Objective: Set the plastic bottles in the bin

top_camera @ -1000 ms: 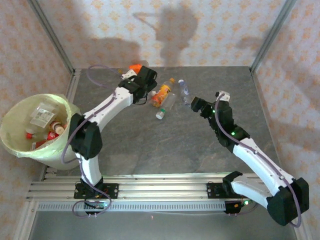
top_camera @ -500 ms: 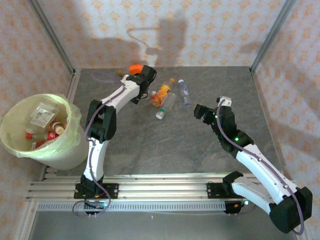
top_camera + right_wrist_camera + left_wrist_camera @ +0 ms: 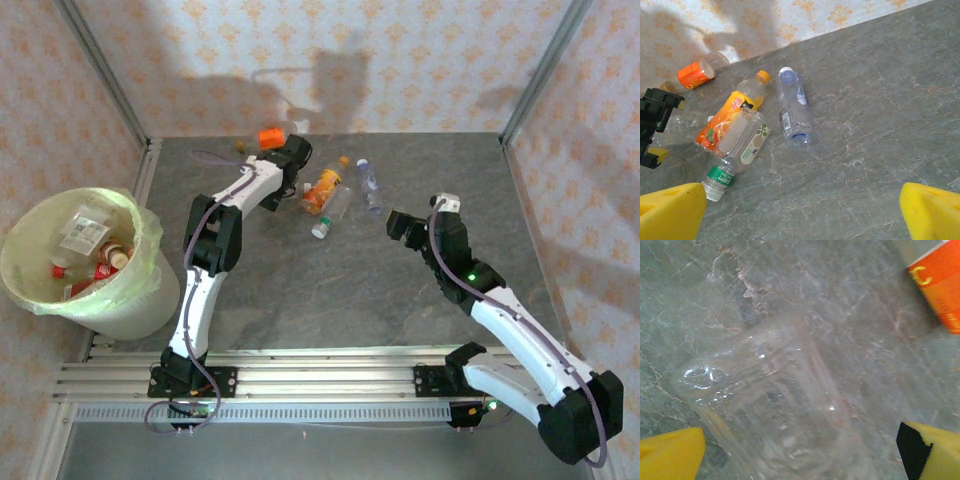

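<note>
I will first lower my left gripper a little more and then close its yellow fingers on both sides to get the clear ribbed bottle, since the bottle's body is just below the gap between them.
Three plastic bottles lie close together at the back middle of the table: an orange juice bottle [image 3: 323, 188] [image 3: 730, 116], a clear bottle with a green cap [image 3: 333, 212] [image 3: 738, 147], and a clear blue-capped bottle [image 3: 370, 185] [image 3: 792, 111]. An orange-labelled bottle [image 3: 268, 137] [image 3: 695, 74] rests by the back wall. My left gripper [image 3: 290, 165] [image 3: 800, 455] is open low over another clear bottle [image 3: 775, 405], which lies between its yellow fingertips [image 3: 670, 452]. To the right of the cluster, my right gripper [image 3: 400, 225] [image 3: 802, 215] is open and holds nothing. The bin [image 3: 35, 295] stands at the left with several bottles inside.
The patterned back wall and its metal corner posts [image 3: 535, 70] close in the table just behind the bottles. Bare grey stone [image 3: 330, 290] stretches between the bottles and the arm bases. The left arm [image 3: 215, 235] reaches diagonally across the left half.
The left arm has straightened, its elbow swinging away from the bin, while its gripper stays at the back. The right gripper has drawn slightly back toward the near right.
</note>
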You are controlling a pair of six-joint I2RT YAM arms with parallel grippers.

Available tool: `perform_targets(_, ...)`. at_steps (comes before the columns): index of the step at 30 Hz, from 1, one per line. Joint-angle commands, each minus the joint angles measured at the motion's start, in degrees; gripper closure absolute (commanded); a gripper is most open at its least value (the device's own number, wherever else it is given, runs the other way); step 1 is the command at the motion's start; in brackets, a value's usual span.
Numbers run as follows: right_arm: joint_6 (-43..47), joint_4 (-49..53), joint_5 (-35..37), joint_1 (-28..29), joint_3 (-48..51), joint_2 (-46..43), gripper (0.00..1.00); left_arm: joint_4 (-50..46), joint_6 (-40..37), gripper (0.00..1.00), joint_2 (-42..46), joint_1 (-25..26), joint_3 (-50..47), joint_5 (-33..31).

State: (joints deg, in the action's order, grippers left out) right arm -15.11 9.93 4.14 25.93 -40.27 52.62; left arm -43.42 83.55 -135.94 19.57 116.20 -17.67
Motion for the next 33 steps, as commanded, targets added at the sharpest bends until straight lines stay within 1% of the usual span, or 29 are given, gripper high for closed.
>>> perform_targets(1, 1.7, -2.7, -2.6, -0.2, 0.8, 1.1, 0.01, 1.0, -0.1, 0.07, -1.1, -1.1, -1.2, -3.1)
perform_targets(7, 2.6, -3.7, -2.9, -0.1, 0.9, 1.7, 0.01, 3.7, -4.6, 0.19, -3.3, -1.8, -0.2, -1.2)
perform_targets(10, 3.6, -3.4, -2.7, -0.1, 1.1, 1.5, 0.01, 3.2, -5.2, 0.29, -3.0, -1.8, 0.1, -1.3)
perform_targets(14, 4.4, -4.4, -3.5, -0.1, 2.8, 1.5, 0.01, 4.7, -6.8, 0.41, -2.0, -1.9, -1.1, 0.4)
perform_targets(19, 4.8, -5.0, -5.2, -0.2, 2.2, 1.3, 0.01, 8.2, -12.1, 0.46, 0.5, -1.9, -4.0, 0.9)
perform_targets(21, 4.4, -5.3, -5.2, -0.1, 1.7, 1.0, 0.01, 9.5, -13.9, 0.48, 2.3, -1.9, -5.8, 0.3)
perform_targets(24, 3.3, -5.9, -5.0, -0.1, 1.5, 0.3, 0.01, 14.8, -17.8, 0.5, 6.9, -1.9, -11.0, -0.3)
perform_targets(28, 2.2, -6.6, -4.4, -0.2, 2.1, -1.5, 0.0, 20.3, -23.1, 0.55, 14.7, -1.9, -17.6, -2.0)
perform_targets(33, 1.8, -7.8, -3.5, -0.2, 3.0, -2.6, 0.0, 23.5, -28.1, 0.57, 24.9, -1.9, -24.5, -3.2)
